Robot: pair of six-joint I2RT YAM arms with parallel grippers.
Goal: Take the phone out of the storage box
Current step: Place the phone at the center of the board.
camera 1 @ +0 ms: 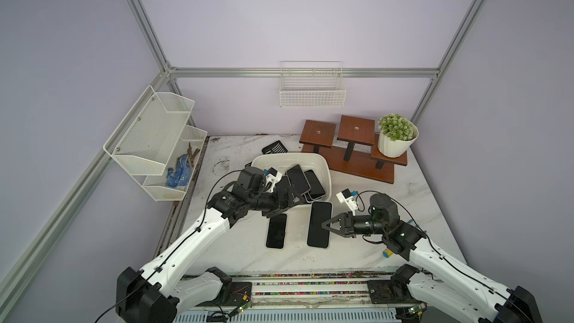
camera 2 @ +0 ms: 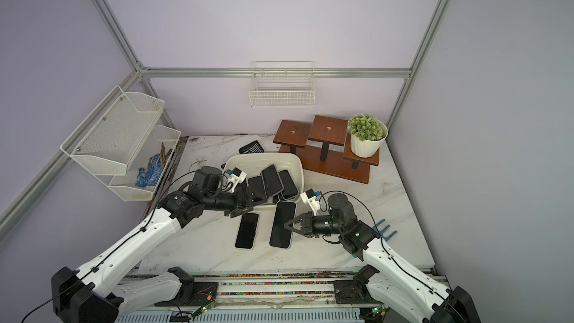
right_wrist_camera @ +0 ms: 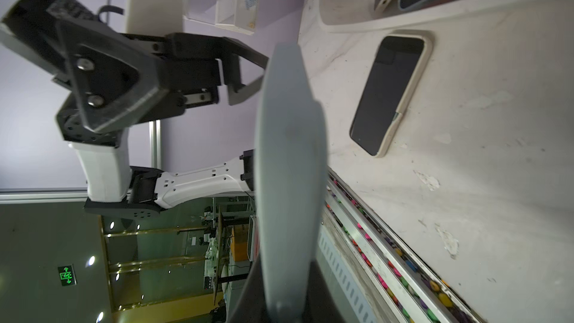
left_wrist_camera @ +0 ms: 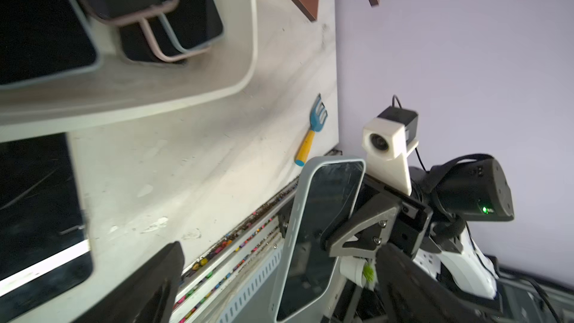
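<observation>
The robot needs to lower its right gripper toward the pale-cased phone next and let go of the grey-blue one on the bare table beside it, because that part of the table is clear.
The white storage box (camera 1: pixel 326 175) (camera 2: pixel 264 157) sits mid-table with several dark phones (camera 1: pixel 298 178) (camera 2: pixel 272 180) piled inside. My right gripper (camera 1: pixel 324 226) (camera 2: pixel 286 226) (right_wrist_camera: pixel 281 299) is shut on a phone in a grey-blue case (camera 1: pixel 320 219) (left_wrist_camera: pixel 323 212) (right_wrist_camera: pixel 289 150), holding it off the table just in front of the box. My left gripper (camera 1: pixel 292 206) (camera 2: pixel 253 205) (left_wrist_camera: pixel 279 247) is open to the left of that phone, clear of it, by the box's front rim. Another phone in a pale case (camera 1: pixel 276 231) (right_wrist_camera: pixel 388 94) lies flat on the table.
A brown wooden stand (camera 1: pixel 354 163) with a potted plant (camera 1: pixel 397 138) is behind the box on the right. A white mesh rack (camera 1: pixel 155 141) is at the left and a wire basket (camera 1: pixel 312 88) on the back wall. A blue-and-yellow toy rake (left_wrist_camera: pixel 310 132) lies near the right edge.
</observation>
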